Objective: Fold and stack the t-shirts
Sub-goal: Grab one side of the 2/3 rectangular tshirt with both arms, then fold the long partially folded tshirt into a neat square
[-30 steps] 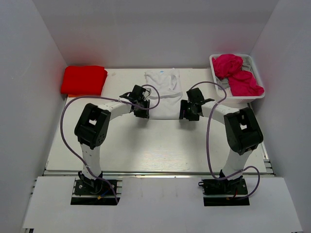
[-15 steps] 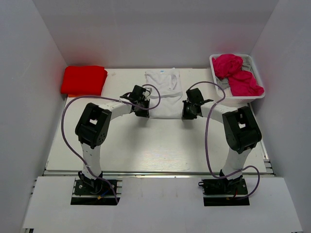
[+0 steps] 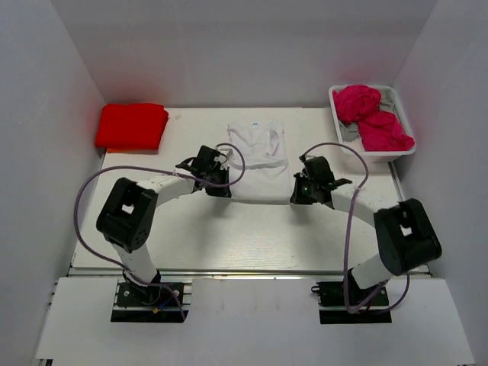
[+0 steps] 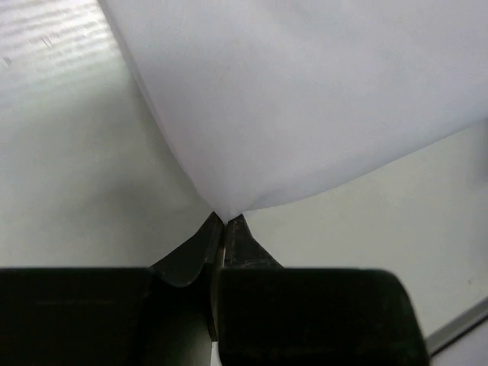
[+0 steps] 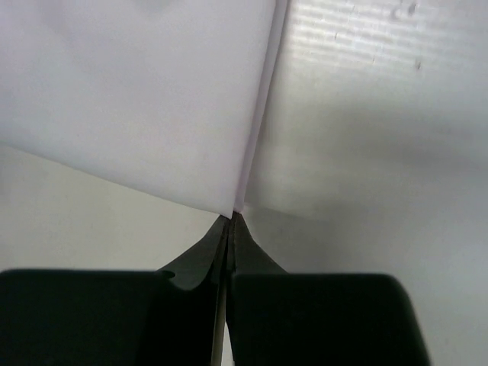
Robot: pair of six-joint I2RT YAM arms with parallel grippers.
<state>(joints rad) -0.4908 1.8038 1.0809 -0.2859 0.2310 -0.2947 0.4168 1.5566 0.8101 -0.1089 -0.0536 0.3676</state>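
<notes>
My left gripper next needs to carry the white t-shirt's hem corner outward over the t-shirt and let go there, as the white t-shirt's shoulder on the red t-shirt's side (image 3: 233,128) is outward of my gripper.
A white t-shirt (image 3: 258,156) lies in the middle of the table, neck label toward the back. My left gripper (image 3: 221,191) is shut on its near left corner, and the cloth (image 4: 305,114) fans out from the pinched tips (image 4: 225,219). My right gripper (image 3: 296,194) is shut on the near right corner, where the white cloth (image 5: 152,99) rises from the closed tips (image 5: 232,216). The near hem is stretched between the two grippers. A folded red t-shirt (image 3: 131,126) rests at the back left. Magenta-pink t-shirts (image 3: 374,118) are bunched in the basket.
A white plastic basket (image 3: 399,99) stands at the back right against the side wall. White walls close in the table on the left, back and right. Purple cables loop from both arms over the table surface (image 3: 252,229).
Both grippers have closed on the white t-shirt's near corners and pulled toward the front, dragging the shirt a little nearer. The right arm has swung outward.
</notes>
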